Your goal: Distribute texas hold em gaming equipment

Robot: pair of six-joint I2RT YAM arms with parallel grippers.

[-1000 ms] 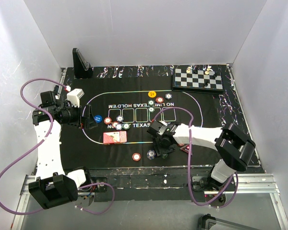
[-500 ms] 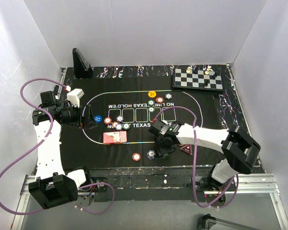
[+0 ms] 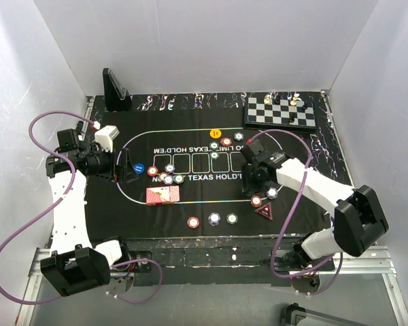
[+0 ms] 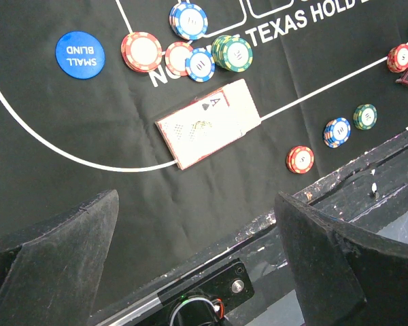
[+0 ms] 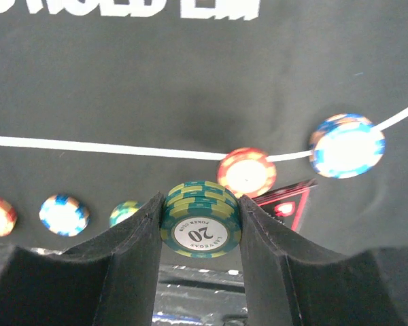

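Observation:
My right gripper will next move right in the top view over the bare mat below it, beside the blue chip, then go down and release the stack of green chips.
My right gripper [image 5: 200, 219] is shut on a small stack of green chips [image 5: 200, 221] marked 20, held above the mat; in the top view it [image 3: 252, 185] hangs right of centre. Below it lie a red chip [image 5: 246, 172], a blue chip [image 5: 347, 146] and the red triangular marker [image 5: 289, 200]. My left gripper [image 4: 194, 204] is open and empty, at the mat's left [image 3: 126, 170]. The red-backed card deck [image 4: 207, 123] lies near a cluster of chips [image 4: 190, 51] and the blue button [image 4: 79, 55]. The yellow button [image 3: 215, 132] sits at the back.
Three small stacks of chips, red [image 3: 193, 222], blue [image 3: 214, 219] and green [image 3: 230, 219], lie along the mat's front edge. A few chips [image 3: 226, 142] lie near the yellow button. The chessboard [image 3: 281, 112] stands back right, a black stand [image 3: 114, 90] back left.
My right gripper has moved right and back from the front middle of the mat, uncovering the green stack at the front and the chips by the red marker. The left arm has not moved.

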